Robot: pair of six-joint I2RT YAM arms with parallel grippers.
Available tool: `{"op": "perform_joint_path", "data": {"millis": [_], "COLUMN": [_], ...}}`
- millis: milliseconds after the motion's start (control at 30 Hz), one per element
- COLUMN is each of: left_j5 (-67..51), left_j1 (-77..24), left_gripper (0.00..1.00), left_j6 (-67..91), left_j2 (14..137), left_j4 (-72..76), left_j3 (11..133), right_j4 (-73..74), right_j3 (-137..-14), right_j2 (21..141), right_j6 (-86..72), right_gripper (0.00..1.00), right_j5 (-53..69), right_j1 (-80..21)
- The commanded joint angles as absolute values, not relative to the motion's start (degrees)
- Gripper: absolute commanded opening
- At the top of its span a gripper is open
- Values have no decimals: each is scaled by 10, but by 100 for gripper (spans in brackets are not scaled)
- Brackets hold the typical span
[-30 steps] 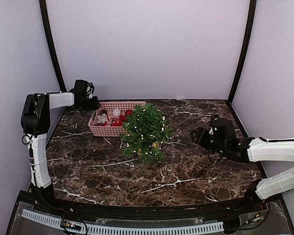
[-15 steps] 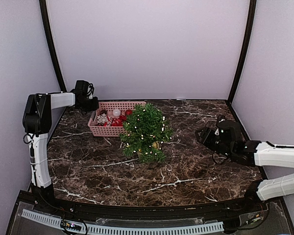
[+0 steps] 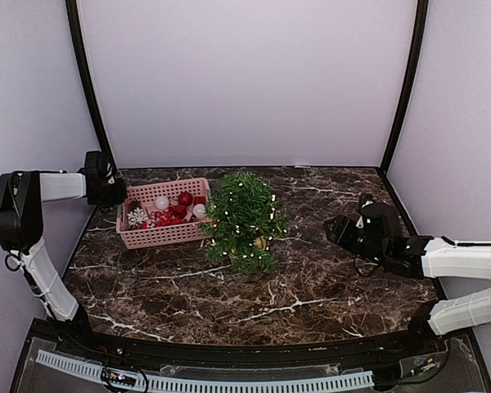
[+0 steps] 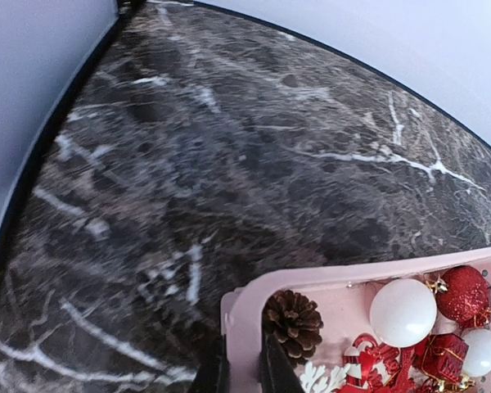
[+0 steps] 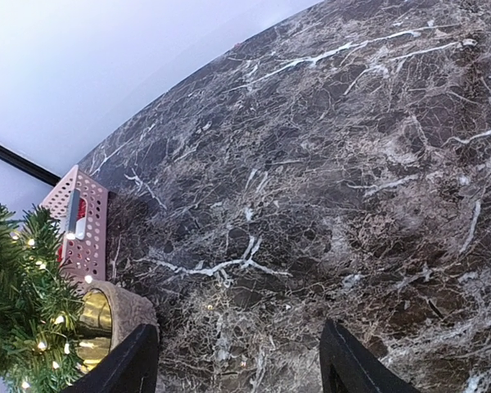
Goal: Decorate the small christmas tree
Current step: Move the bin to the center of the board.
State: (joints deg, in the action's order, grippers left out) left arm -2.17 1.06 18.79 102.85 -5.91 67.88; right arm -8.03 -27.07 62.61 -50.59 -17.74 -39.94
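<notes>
My left gripper will next pull the basket's rim back over empty marble toward the near bar, then let go of it.
The small christmas tree (image 3: 243, 219), green with tiny lit lights and a tan pot (image 5: 124, 311), stands mid-table. Left of it sits a pink basket (image 3: 150, 238) holding red and white balls, a snowflake and a pine cone (image 4: 293, 324). My left gripper (image 4: 244, 370) is shut on the basket's left-end rim (image 4: 247, 327), one finger outside the wall and one inside next to the pine cone. My right gripper (image 5: 236, 360) hangs open over bare marble to the right of the tree, holding nothing. In the top view it points toward the tree (image 3: 337, 230).
The dark marble table (image 3: 327, 278) is enclosed by lilac walls with black corner posts (image 3: 401, 90). The basket's right end touches the tree's branches. A black rail (image 3: 229, 354) runs along the near edge.
The left gripper closed on the basket's rim and dragged the basket leftward and slightly nearer, away from the back wall. The right arm shifted only slightly.
</notes>
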Motion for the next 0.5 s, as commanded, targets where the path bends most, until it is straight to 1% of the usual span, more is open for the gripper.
{"op": "perform_joint_path", "data": {"millis": [0, 133, 300, 400, 467], "left_j5": [29, 48, 20, 7, 2], "left_j1": [23, 23, 23, 23, 23], "left_gripper": [0, 0, 2, 2, 6], "left_j6": [218, 248, 308, 331, 342], "left_j2": [911, 824, 723, 689, 678], "left_j4": [-41, -47, -38, -18, -22], "left_j3": [581, 491, 371, 324, 307], "right_j4": [-117, -132, -146, -152, -155], "right_j3": [-280, -279, -272, -270, -270], "right_j2": [638, 641, 642, 646, 649], "right_j6": [-476, -469, -464, -464, -463], "right_gripper": [68, 68, 68, 68, 68], "right_j5": [-162, -150, -136, -129, -124], "right_j1": [-396, -395, -395, -396, -395]}}
